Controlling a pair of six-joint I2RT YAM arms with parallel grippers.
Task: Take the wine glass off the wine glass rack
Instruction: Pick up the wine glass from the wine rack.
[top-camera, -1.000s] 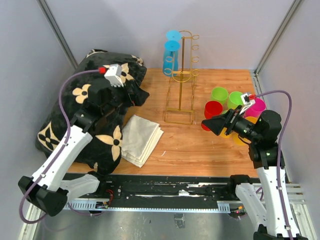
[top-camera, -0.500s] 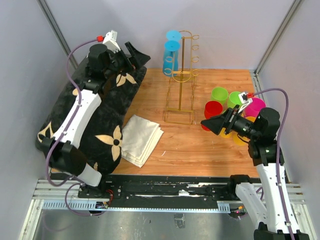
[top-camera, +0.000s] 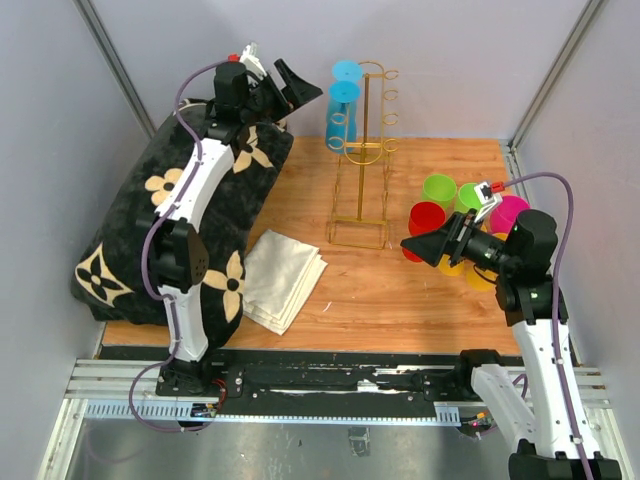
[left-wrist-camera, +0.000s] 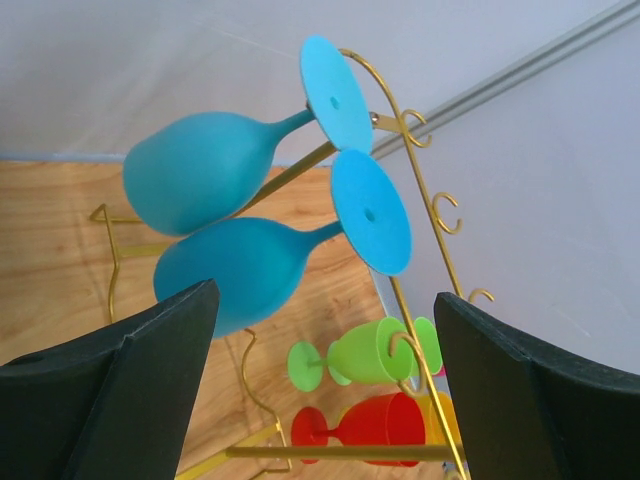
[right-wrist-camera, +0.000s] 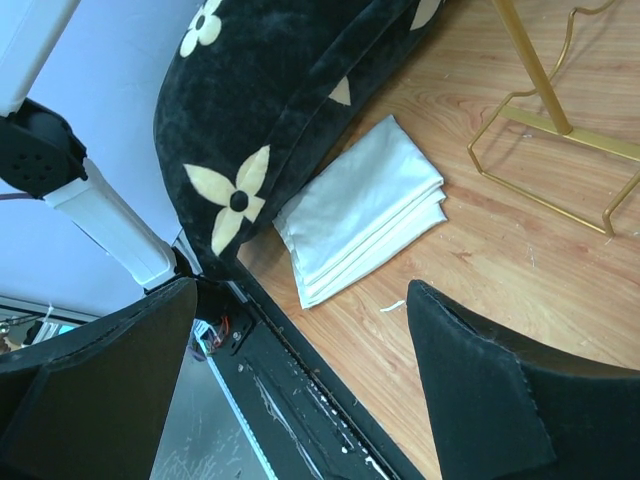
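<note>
Next, my left gripper moves to the right in the top view, onto the foot of the nearer blue glass (top-camera: 343, 92), since a gap still parts them.
The gold wire wine glass rack (top-camera: 362, 160) stands at the back middle of the wooden table. Two blue wine glasses (top-camera: 342, 110) hang by their feet on its upper left side. In the left wrist view the upper blue glass (left-wrist-camera: 200, 170) and the lower one (left-wrist-camera: 235, 270) lie just ahead, with the rack's wire (left-wrist-camera: 300, 452) below them. My left gripper (top-camera: 298, 84) (left-wrist-camera: 322, 296) is raised just left of the glasses, open and apart from them. My right gripper (top-camera: 412, 246) (right-wrist-camera: 302, 288) hangs open right of the rack's base, holding nothing.
A black flowered cushion (top-camera: 200, 210) fills the left side. A folded pale cloth (top-camera: 283, 278) (right-wrist-camera: 365, 205) lies beside it. Several coloured plastic wine glasses stand at the right, among them green (top-camera: 438, 188) (left-wrist-camera: 385, 350), red (top-camera: 426, 218) (left-wrist-camera: 390, 425) and pink (top-camera: 517, 212).
My left arm has swung up from over the cushion to the back, bringing its gripper close to the blue glasses. The right arm has hardly moved.
</note>
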